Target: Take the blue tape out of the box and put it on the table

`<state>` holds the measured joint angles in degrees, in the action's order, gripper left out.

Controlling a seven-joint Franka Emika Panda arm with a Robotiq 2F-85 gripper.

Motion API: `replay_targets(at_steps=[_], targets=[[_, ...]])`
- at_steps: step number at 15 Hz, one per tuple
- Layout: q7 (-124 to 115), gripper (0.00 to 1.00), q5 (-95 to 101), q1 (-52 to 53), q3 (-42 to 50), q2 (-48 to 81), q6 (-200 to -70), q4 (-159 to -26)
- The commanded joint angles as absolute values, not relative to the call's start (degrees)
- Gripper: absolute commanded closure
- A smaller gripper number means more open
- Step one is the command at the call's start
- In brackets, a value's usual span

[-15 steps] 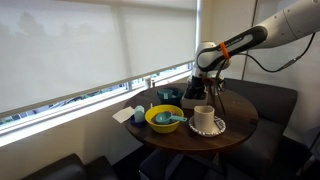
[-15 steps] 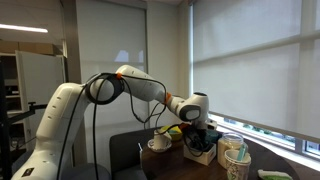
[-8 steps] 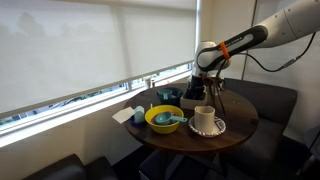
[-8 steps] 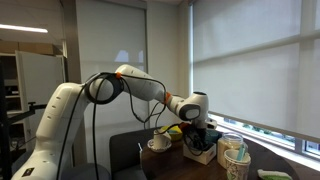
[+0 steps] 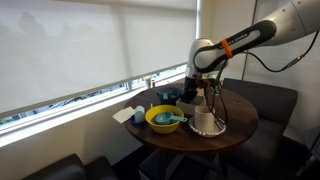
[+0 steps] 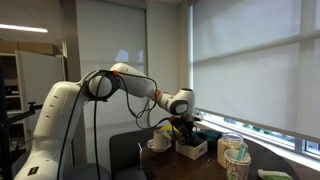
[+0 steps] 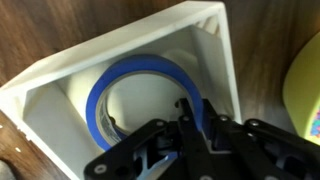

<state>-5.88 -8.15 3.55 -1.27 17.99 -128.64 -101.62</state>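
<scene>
The ring needs to go up out of the box (image 6: 192, 148) and back past the box's rim, over the bare tabletop beside the box, where open wood shows. Then my gripper will release the ring.
In the wrist view the blue tape (image 7: 110, 80) is a ring lying inside the light box (image 7: 215, 50), which stands on the dark wooden table (image 7: 60, 25). My gripper (image 7: 190, 112) reaches down into the box, with its black fingers shut on the near right part of the ring's rim. In an exterior view the gripper (image 6: 186, 128) hangs just over the box (image 6: 192, 148). In an exterior view the gripper (image 5: 196, 92) is at the far side of the round table (image 5: 238, 125); the tape is too small to see there.
A yellow bowl (image 5: 165, 118) and a white cup (image 5: 204, 118) on a plate stand in front of the gripper. The bowl's edge (image 7: 305, 90) lies right of the box. A cup holding items (image 6: 236, 158) stands near the table edge. Chairs surround the table.
The jaws have gone from wide open to shut on the tape's rim. The arm has shifted slightly, so more of the box shows in an exterior view.
</scene>
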Motion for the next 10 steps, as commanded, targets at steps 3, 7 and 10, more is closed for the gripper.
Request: replay_targets(at_steps=[3,7,10], targets=[[-13.6,0.96,-3.0,6.8,-1.4,10.0,-133.0,-106.2],[-18.3,0.96,4.2,6.8,-0.9,7.0,-131.6,-104.3],[-23.4,0.96,11.6,6.8,-0.4,4.2,-128.8,-104.6]])
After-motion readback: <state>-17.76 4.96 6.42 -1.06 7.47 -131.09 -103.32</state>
